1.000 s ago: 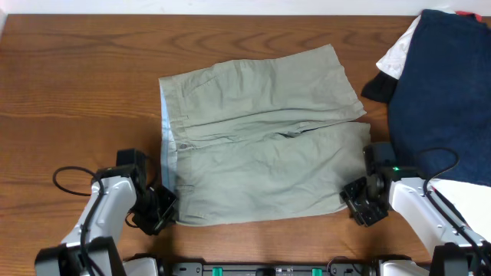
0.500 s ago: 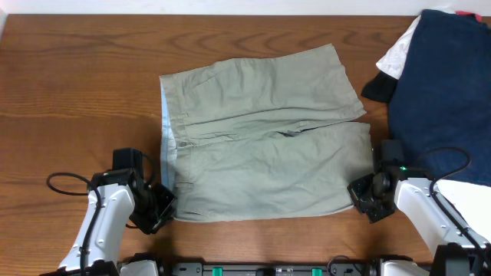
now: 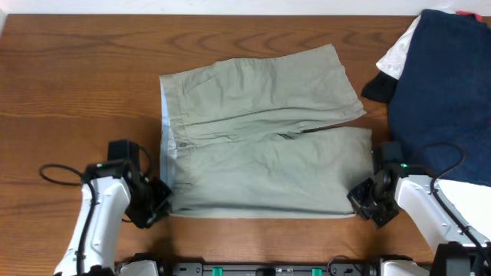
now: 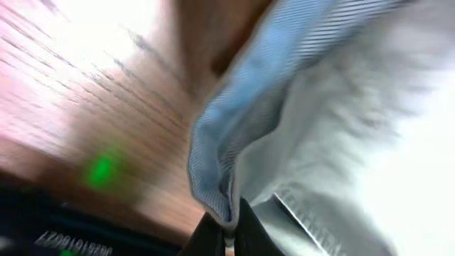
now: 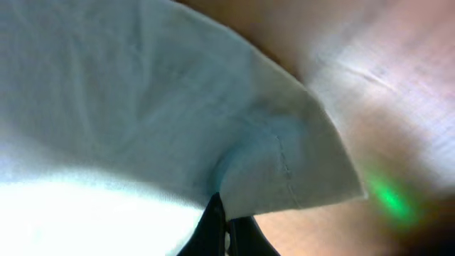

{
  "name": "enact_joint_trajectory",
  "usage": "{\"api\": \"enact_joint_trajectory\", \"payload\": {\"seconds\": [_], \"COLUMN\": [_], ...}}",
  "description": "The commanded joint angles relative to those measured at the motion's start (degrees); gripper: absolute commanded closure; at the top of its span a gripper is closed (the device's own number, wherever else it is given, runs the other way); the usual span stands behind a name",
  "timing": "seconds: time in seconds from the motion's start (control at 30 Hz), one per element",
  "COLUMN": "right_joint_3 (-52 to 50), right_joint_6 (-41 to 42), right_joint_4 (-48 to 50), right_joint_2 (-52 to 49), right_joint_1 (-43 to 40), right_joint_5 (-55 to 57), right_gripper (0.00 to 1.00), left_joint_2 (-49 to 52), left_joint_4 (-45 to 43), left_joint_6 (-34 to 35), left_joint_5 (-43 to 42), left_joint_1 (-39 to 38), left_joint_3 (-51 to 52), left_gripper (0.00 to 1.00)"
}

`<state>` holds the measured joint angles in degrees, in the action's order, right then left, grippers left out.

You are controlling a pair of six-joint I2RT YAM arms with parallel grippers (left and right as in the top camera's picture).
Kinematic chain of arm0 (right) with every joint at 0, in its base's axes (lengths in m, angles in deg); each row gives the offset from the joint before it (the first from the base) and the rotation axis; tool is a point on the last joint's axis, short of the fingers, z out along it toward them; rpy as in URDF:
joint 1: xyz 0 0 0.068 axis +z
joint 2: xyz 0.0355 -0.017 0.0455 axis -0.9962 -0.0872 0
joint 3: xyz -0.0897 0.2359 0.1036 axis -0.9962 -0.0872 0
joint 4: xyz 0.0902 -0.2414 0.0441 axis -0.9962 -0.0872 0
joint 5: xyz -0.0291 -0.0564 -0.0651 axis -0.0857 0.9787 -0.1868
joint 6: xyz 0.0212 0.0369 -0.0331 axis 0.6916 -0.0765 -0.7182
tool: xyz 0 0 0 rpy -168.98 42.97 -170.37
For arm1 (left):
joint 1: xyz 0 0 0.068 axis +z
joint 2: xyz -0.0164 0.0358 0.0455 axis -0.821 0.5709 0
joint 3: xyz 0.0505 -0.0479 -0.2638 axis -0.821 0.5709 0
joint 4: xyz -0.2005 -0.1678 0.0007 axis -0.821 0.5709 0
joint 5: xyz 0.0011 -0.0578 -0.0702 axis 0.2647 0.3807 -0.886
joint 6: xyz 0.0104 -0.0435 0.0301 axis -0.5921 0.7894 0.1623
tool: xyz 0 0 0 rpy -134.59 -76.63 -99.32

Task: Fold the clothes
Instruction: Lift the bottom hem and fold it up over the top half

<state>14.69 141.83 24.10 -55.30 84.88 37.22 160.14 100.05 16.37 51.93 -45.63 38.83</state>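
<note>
The far leg's hem (image 3: 333,67) lies flat outward of my right gripper. My right gripper will rise outward, then release the hem corner over it from up high.
The khaki shorts (image 3: 261,138) lie spread on the wooden table, waistband at the left with its pale blue-striped lining (image 3: 166,130) showing. My left gripper (image 3: 159,201) is shut on the near waistband corner; the left wrist view shows the striped lining (image 4: 220,149) pinched between the black fingers (image 4: 245,235). My right gripper (image 3: 360,201) is shut on the near leg hem corner; the right wrist view shows the hem (image 5: 298,171) clamped in the fingers (image 5: 213,227). The near edge is pulled straight between them.
A large navy-blue garment (image 3: 441,92) lies at the right, with a white cloth (image 3: 399,50) at its upper left and more white cloth (image 3: 468,192) below it. Bare wood (image 3: 77,92) extends left of the shorts.
Both grippers have moved apart, the left one also slightly away from the near edge, holding the corners. The near edge of the shorts has been drawn taut and straight.
</note>
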Motion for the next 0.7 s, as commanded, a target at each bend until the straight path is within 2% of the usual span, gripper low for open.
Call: {"api": "enact_joint_trajectory", "payload": {"seconds": [0.0,0.2,0.43,0.57,0.67], "right_joint_3": [6.34,17.86,32.70,38.99,40.59], "right_joint_6": [-7.32,-13.51,-23.37,-26.75,-26.77], "right_joint_4": [-2.84,-12.04,-18.03,-16.98,-14.21], "right_joint_2": [3.61,10.54,14.78,13.81,12.37], "right_joint_1": [-1.66,-5.20,-7.52,-7.04,-6.23], "right_joint_5": [4.28,4.35,4.31,4.26,4.26], "right_gripper": [0.99,0.99,0.99,0.99,0.99], "left_joint_2": [-2.32,-8.09,-16.15,-17.86,-17.42], "left_joint_4": [2.62,9.38,15.76,13.66,8.31], "left_joint_6": [-2.93,-2.91,-2.89,-2.10,0.28], "left_joint_5": [4.24,4.24,4.26,4.42,4.42], "left_joint_1": [0.00,0.00,0.00,0.00,0.00], "left_joint_3": [-6.47,-13.70,-19.85,-21.16,-21.14], "left_gripper": [0.94,0.94,0.94,0.93,0.94]}}
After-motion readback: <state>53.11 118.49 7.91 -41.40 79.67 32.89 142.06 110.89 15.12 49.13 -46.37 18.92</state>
